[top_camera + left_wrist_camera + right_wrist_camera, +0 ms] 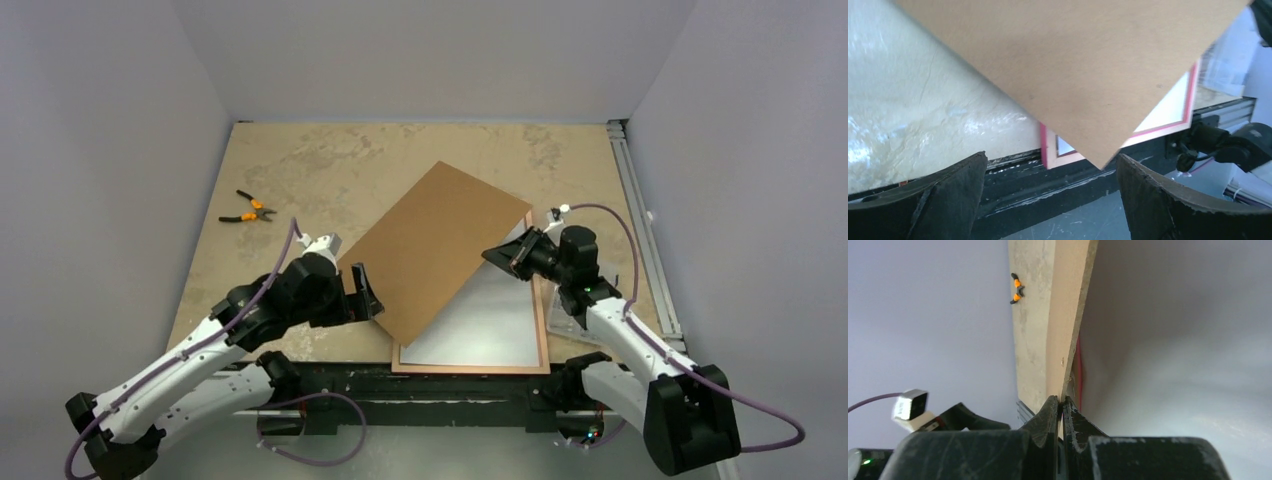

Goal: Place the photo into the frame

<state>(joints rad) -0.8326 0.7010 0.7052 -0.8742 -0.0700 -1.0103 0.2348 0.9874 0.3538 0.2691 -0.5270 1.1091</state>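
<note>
The board's raised edge stands clear beside the right gripper, so the left gripper will next swing across the backing board toward the right in the top view and turn onto that edge.
The frame lies flat at the table's near edge, its pink and tan border showing in the left wrist view. A pale white surface fills its opening; I cannot tell whether this is the photo's back. A brown backing board slants over the frame, its right side raised. My right gripper is shut on the board's right edge, its fingertips pinching the thin board. My left gripper stands open by the board's near left side, and the board's corner hangs between its wide-spread fingers without touching them.
Orange-handled pliers lie at the far left of the table. A clear plastic box rests just right of the frame, under the right arm. An aluminium rail runs along the table's right edge. Grey walls close in on three sides.
</note>
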